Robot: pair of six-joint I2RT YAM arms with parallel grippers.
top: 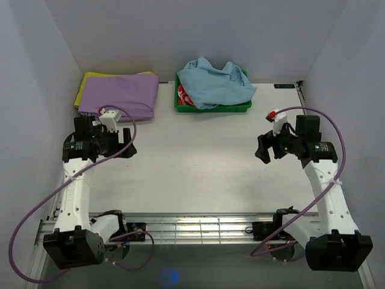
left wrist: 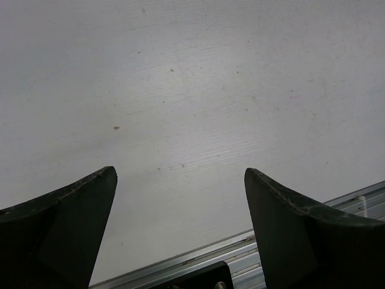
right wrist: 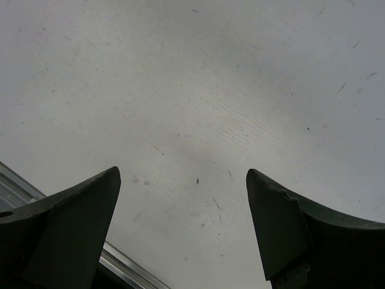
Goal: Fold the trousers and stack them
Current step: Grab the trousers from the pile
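The right gripper moves outward over the basket next, then down to the trousers' near part by the patterned cloth.
The light sky-blue trousers lie crumpled in a heap in the green basket at the back middle of the table. My left gripper hangs over the left side of the table, open and empty, well short of the trousers. In the left wrist view its gripper shows only bare table between the jaws. My right gripper hangs over the right side, open and empty. In the right wrist view it also frames bare table.
A folded purple garment lies on a yellow cloth at the back left. A red-and-white patterned cloth peeks out under the trousers in the basket. A metal rail runs along the table's near edge. White walls enclose the table.
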